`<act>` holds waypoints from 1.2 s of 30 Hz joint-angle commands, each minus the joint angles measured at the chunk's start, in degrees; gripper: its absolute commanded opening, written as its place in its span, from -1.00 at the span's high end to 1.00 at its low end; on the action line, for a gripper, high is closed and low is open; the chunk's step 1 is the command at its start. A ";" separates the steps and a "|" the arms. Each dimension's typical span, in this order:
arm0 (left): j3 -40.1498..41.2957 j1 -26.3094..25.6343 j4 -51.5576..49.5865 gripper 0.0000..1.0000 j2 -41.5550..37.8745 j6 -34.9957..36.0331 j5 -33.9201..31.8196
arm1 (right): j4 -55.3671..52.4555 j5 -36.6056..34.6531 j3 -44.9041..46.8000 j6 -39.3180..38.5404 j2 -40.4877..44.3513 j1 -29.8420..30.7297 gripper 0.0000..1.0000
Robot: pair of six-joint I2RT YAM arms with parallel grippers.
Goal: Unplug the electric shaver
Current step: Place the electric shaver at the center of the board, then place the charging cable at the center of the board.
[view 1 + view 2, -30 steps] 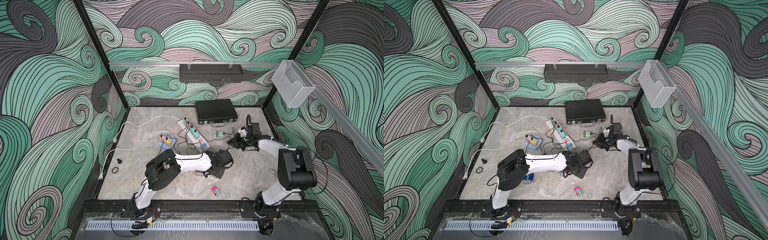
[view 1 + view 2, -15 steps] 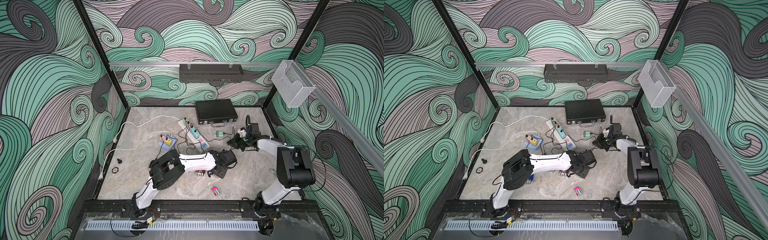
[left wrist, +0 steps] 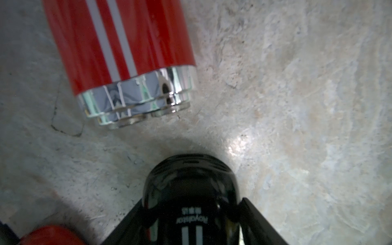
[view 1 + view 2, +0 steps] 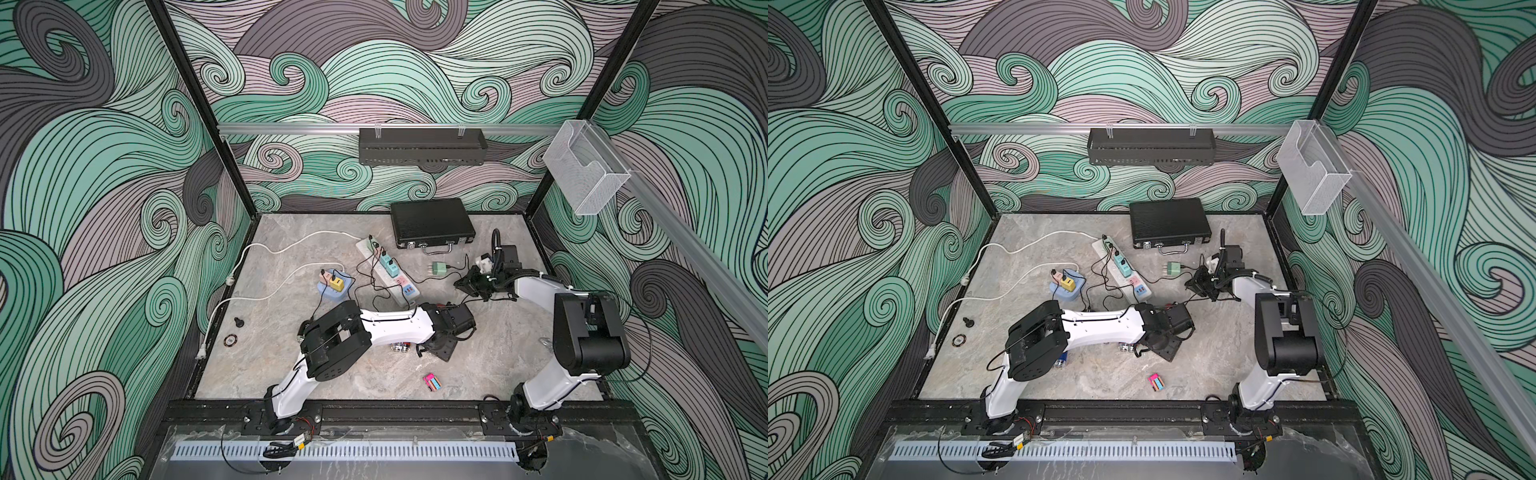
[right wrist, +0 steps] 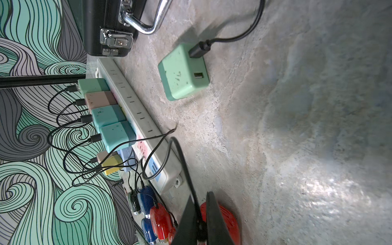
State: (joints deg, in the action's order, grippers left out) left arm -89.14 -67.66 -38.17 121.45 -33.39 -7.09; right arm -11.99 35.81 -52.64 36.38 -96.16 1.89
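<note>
The robot's right gripper next needs to come down over the bare tabletop (image 4: 445,291) (image 5: 208,151) beside the green charger and let go of the cable, because the cable's end is apart from the black shaver.
A black electric shaver (image 3: 188,180) lies on the table between the fingers of my left gripper (image 3: 192,200), which is open, with a narrow gap at one finger. Just beyond it lies a red shaver (image 3: 118,42) with chrome heads. My left gripper (image 4: 440,353) is low at the table's middle. My right gripper (image 5: 201,197) is shut on a thin black cable (image 5: 180,152) that loops over the power strip (image 5: 137,110). Another red shaver (image 5: 227,216) lies right behind its fingers. In a top view the right gripper (image 4: 467,284) is right of the strip (image 4: 386,270).
A green charger (image 5: 182,72) lies loose with a cable in it. Several chargers fill the strip. More red and blue shavers (image 5: 152,212) lie past its end. A black case (image 4: 432,224) sits at the back, a blue socket hub (image 4: 332,291) to the left, a pink block (image 4: 432,381) in front.
The left arm has edged right and slightly to the front, and its jaws have widened around the black shaver. The right arm has stayed put.
</note>
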 commanded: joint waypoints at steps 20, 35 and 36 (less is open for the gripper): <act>8.08 11.62 1.42 -0.30 -17.76 -0.01 -4.30 | 0.03 -1.22 -2.88 0.71 -3.18 0.48 0.79; 14.64 27.14 5.91 -0.01 -24.62 -0.42 1.92 | -0.06 -3.85 -5.71 1.32 -9.56 4.73 0.78; 14.53 27.75 6.12 0.02 -24.37 -0.65 2.38 | -0.08 -3.91 -5.64 1.41 -9.73 5.07 0.78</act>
State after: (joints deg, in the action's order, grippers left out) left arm -73.23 -41.39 -33.19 97.93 -33.74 -6.74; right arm -11.66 33.28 -57.23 37.08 -105.45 5.91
